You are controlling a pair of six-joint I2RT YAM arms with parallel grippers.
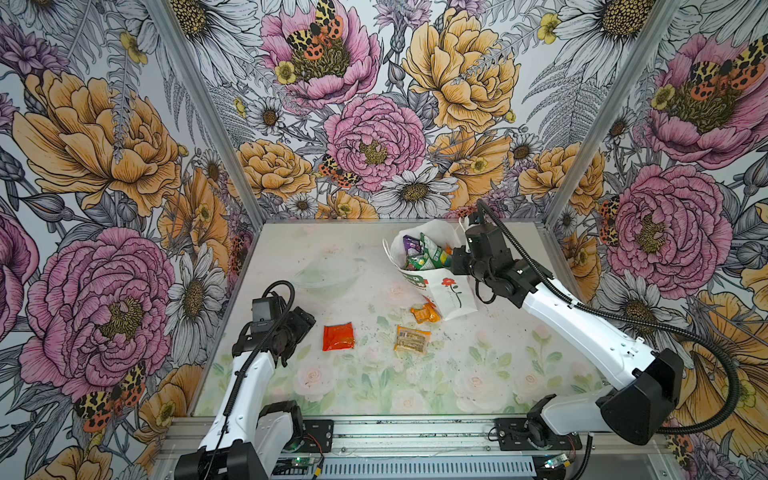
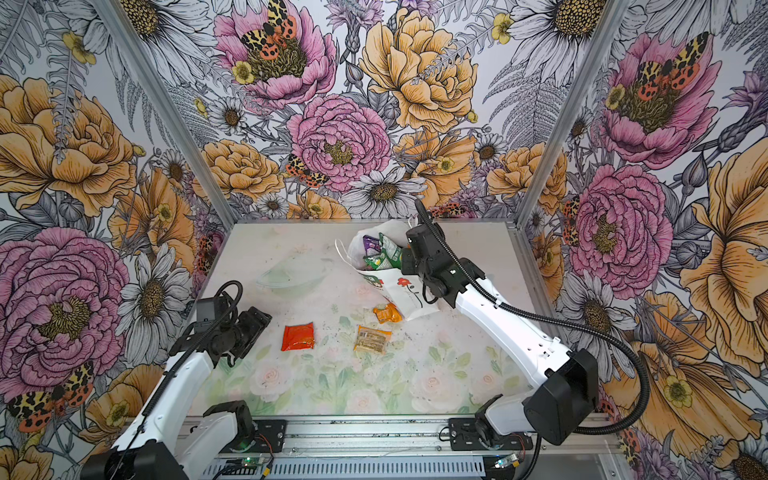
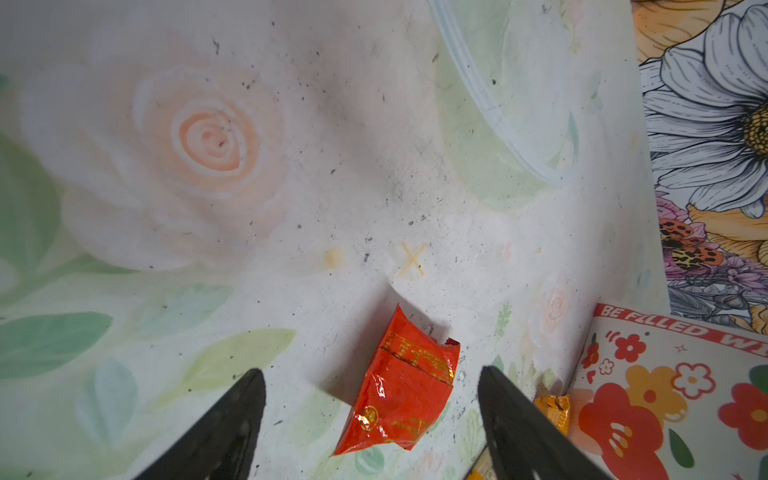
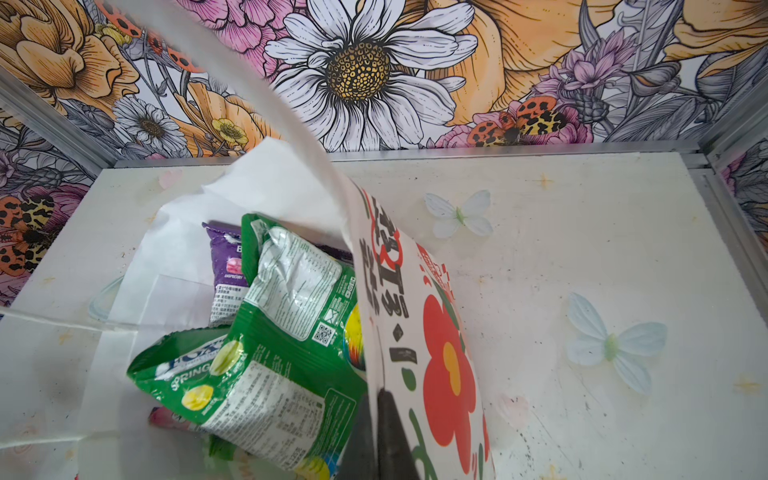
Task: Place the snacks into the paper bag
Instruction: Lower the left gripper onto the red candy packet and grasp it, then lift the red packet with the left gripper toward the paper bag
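My open left gripper moves down and over toward the red packet's edge farthest from the bag next, because that edge faces my gripper and lies clear.
The white paper bag [image 1: 446,291] [image 2: 409,293] stands tilted at the back right, with my right gripper [image 4: 376,395] shut on its rim wall [image 4: 415,316]. Inside it lie two green packets [image 4: 291,286] [image 4: 232,374] and a purple one [image 4: 226,266]. On the table, apart from the bag, a red packet [image 1: 338,336] [image 3: 405,386] lies flat. Just left of it my left gripper [image 1: 302,326] [image 3: 370,370] stands open, touching nothing. An orange packet [image 1: 424,312] rests against the bag's foot, and an orange-yellow packet [image 1: 411,338] lies in front of it.
A pale-green print shows on the table behind the red packet, left of the bag. Flowered walls close the table on three sides. An aluminium rail [image 1: 415,432] runs along the front edge.
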